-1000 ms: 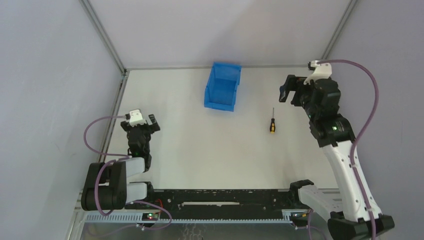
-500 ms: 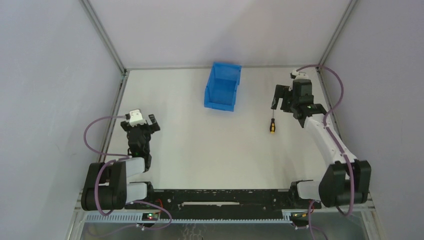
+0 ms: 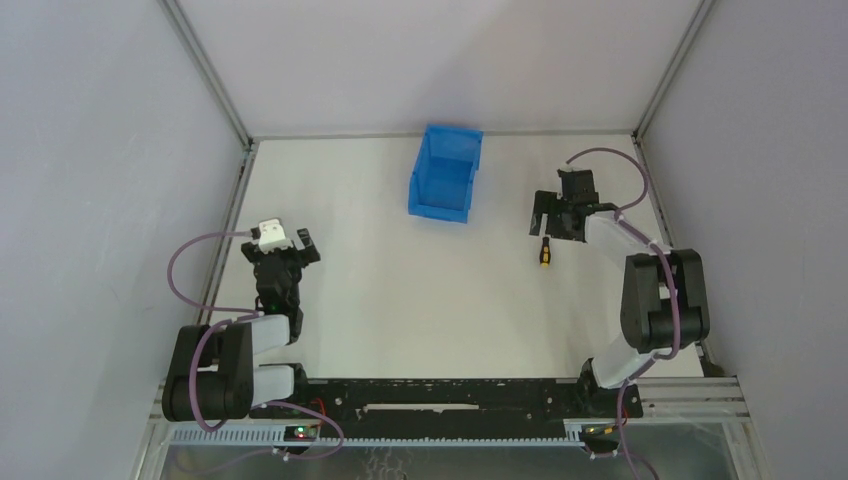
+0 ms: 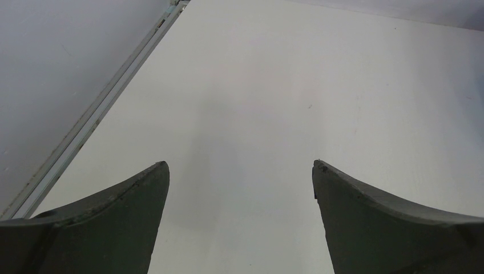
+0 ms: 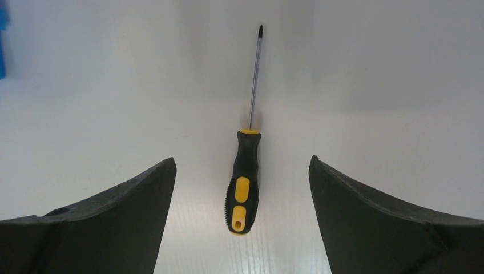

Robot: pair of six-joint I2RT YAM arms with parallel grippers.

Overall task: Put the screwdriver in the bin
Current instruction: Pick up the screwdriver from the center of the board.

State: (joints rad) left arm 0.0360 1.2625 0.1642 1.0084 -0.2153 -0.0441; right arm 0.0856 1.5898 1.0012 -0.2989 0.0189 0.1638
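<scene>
My spread fingers are already on either side of the handle. My right gripper should next move down onto the screwdriver handle's black part (image 3: 545, 246) (image 5: 246, 156) beside the yellow collar.
The screwdriver (image 3: 544, 254) lies flat on the white table, right of centre, with its black and yellow handle toward the near edge. My right gripper (image 3: 551, 224) hovers low over its shaft, open. In the right wrist view the screwdriver (image 5: 244, 181) lies lengthwise between the spread fingers of the right gripper (image 5: 242, 161), untouched, tip pointing away. The blue bin (image 3: 445, 172) stands at the back centre, left of the screwdriver. My left gripper (image 3: 284, 250) is open and empty at the left side; in the left wrist view the left gripper (image 4: 240, 165) has only bare table under it.
A metal frame rail (image 3: 232, 215) runs along the table's left edge, also seen in the left wrist view (image 4: 97, 111). Grey walls enclose the table at the back and sides. A sliver of the bin (image 5: 3, 40) shows at the right wrist view's left edge.
My right arm has folded down and swung left and nearer, bringing the open gripper from high at the back right down over the screwdriver. The left arm, screwdriver and bin have not moved.
</scene>
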